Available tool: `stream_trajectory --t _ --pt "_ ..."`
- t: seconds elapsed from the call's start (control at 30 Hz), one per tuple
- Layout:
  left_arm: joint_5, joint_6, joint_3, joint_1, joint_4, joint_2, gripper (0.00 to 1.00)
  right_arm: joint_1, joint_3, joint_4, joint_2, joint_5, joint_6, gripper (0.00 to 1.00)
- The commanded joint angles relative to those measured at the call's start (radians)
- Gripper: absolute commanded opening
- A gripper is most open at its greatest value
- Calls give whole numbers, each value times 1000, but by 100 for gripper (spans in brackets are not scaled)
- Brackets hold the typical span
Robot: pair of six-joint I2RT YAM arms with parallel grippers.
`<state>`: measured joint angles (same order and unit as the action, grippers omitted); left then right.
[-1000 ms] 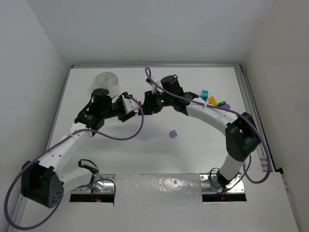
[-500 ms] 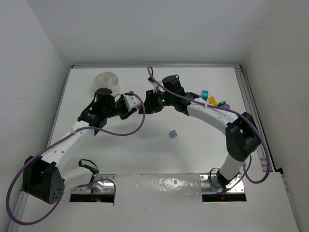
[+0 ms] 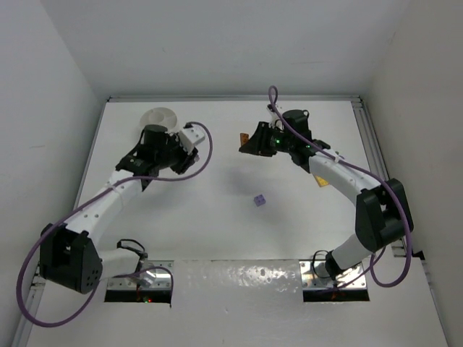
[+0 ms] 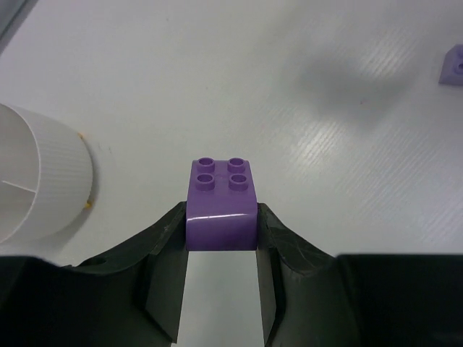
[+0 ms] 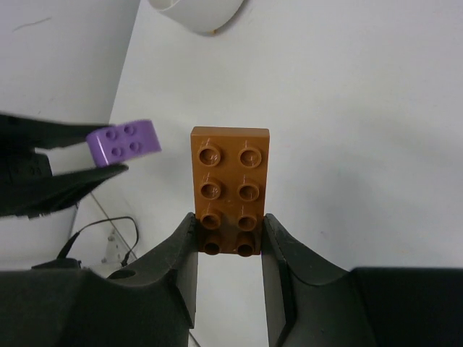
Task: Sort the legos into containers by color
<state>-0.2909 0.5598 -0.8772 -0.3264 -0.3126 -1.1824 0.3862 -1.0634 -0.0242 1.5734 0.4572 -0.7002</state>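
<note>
The purple lego hangs beside the near part of the divided bowl [image 3: 160, 118], so my left gripper needs to move outward and to the left in the top view, over that part.
My left gripper [image 4: 221, 217] is shut on a purple lego [image 4: 222, 202] and holds it above the table, just right of the white divided bowl [image 4: 36, 181]. My right gripper [image 5: 230, 231] is shut on one end of an orange lego [image 5: 230, 189], held in the air. In the top view the left gripper [image 3: 189, 150] is beside the bowl [image 3: 160, 118] and the right gripper [image 3: 249, 142] holds the orange lego [image 3: 244, 136] at mid-table, far side. A second purple lego [image 3: 259, 200] lies on the table. A yellow lego [image 3: 320, 181] peeks from under the right arm.
The second purple lego also shows at the far right of the left wrist view [image 4: 452, 65]. The right wrist view shows the left gripper's purple lego [image 5: 123, 141] and the bowl's edge [image 5: 199, 11]. White walls enclose the table on three sides.
The two grippers were close together at mid-table. They have parted: the right moved right with the orange lego, the left moved back toward the bowl with the purple lego.
</note>
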Motion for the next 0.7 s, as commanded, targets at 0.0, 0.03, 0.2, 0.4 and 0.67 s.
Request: stream_trajectory --t 0.0,0.03,0.2,0.4,0.67 --pt "6 -150 -156 103 -75 -71 0 13 -9 -19 -26 0 24 0" --pt "-54 -159 -239 140 -164 -126 0 13 -10 -7 -27 -5 33 0" --pt "-125 -8 -307 207 -228 -120 0 14 -17 21 -29 -2 70 0" --pt "76 -155 -521 320 -365 -290 0 46 -52 96 -29 -32 139 0" --pt "151 -213 -908 406 -590 -611 0 63 -52 107 -24 -45 154 0"
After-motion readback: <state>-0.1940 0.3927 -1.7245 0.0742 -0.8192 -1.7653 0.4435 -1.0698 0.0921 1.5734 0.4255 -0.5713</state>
